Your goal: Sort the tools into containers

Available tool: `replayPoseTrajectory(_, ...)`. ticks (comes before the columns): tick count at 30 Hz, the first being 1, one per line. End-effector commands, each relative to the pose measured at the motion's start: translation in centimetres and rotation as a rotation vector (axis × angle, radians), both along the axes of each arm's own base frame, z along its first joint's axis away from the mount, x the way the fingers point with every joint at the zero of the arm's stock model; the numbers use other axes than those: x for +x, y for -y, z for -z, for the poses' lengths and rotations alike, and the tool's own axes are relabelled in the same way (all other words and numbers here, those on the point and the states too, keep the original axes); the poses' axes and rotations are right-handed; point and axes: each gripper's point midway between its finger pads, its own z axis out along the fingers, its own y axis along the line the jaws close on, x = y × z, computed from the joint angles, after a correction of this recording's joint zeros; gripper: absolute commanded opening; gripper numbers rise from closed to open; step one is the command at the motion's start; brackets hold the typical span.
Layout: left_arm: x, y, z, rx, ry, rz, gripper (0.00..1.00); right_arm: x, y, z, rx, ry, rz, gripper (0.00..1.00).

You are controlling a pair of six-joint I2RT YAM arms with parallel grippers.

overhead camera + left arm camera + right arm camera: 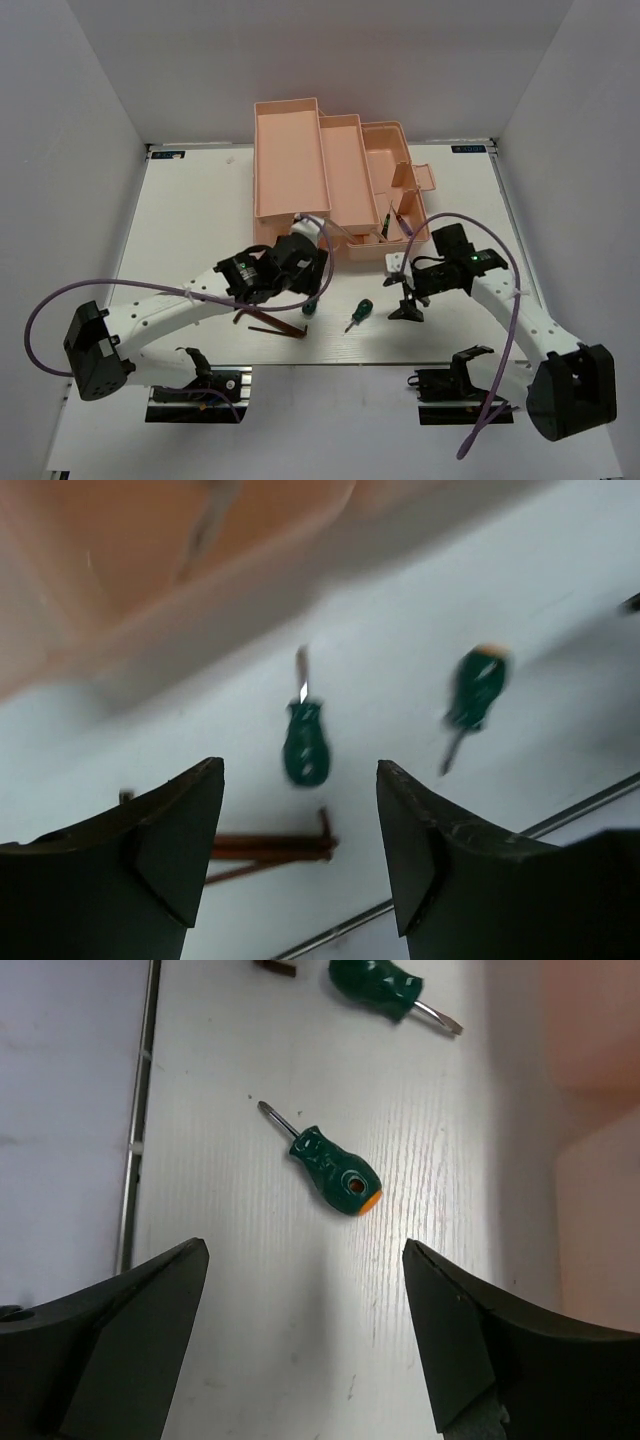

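Next, my right gripper will lower its open fingers around the screwdriver's orange-capped green handle (363,308) (341,1173), since the handle lies below my right gripper and to its left in the top view.
The salmon-pink toolbox (300,160) stands open at the back, its trays stepping down to the right. Two thin screwdrivers (392,222) lie in its low right compartment. On the table in front lie two stubby green-handled screwdrivers (308,307) (358,314) and two brown hex keys (272,328). My left gripper (312,290) hangs open and empty above one green screwdriver (305,745), with the other one (475,690) to its right and the hex keys (270,845) nearer. My right gripper (407,308) is open and empty, just short of the orange-capped screwdriver (335,1172).
The toolbox wall (150,570) fills the top of the left wrist view, and its side (600,1050) runs along the right of the right wrist view. A metal rail (138,1110) marks the table's near edge. Purple cables loop beside both arms.
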Motion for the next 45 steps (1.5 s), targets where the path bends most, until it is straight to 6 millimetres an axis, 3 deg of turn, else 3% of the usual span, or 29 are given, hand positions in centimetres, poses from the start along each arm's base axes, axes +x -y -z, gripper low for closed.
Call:
replayPoseTrajectory(1, -2.0, -3.3, 5.6, 0.128, -0.107, -0.044, 0.73, 1.3, -1.2, 1.6, -0.093, 0.169, -0.129, 0.85)
replayPoseTrajectory(8, -2.4, -3.1, 6.9, 0.107, -0.122, -0.035, 0.73, 3.4, -3.8, 6.0, -0.231, 0.329, -0.260, 0.83)
replayPoseTrajectory(12, -2.0, -2.5, 7.5, 0.118, -0.115, -0.023, 0.73, 3.6, -5.1, 6.9, -0.293, 0.358, -0.320, 0.81)
replayPoseTrajectory(20, -1.6, -1.6, 7.8, 0.107, -0.110, -0.009, 0.73, 4.2, -6.0, 9.4, -0.378, 0.378, -0.354, 0.72)
replayPoseTrajectory(25, -2.1, -1.7, 8.9, 0.108, -0.129, 0.006, 0.73, 3.7, -5.8, 10.5, -0.432, 0.366, -0.407, 0.61)
replayPoseTrajectory(32, -2.9, -0.1, 11.1, 0.057, -0.181, 0.061, 0.73, 1.9, -5.1, 9.8, -0.438, 0.331, -0.476, 0.19)
replayPoseTrajectory(36, -3.0, 0.5, 12.2, 0.063, -0.204, 0.076, 0.74, -0.1, -3.6, 8.9, -0.429, 0.305, -0.518, 0.06)
replayPoseTrajectory(41, -2.2, 1.4, 13.2, 0.087, -0.212, 0.067, 0.74, -1.5, -2.2, 6.1, -0.418, 0.293, -0.498, 0.00)
replayPoseTrajectory(45, -1.6, 1.2, 14.5, 0.123, -0.221, 0.044, 0.75, -1.2, -2.4, 2.3, -0.367, 0.278, -0.348, 0.00)
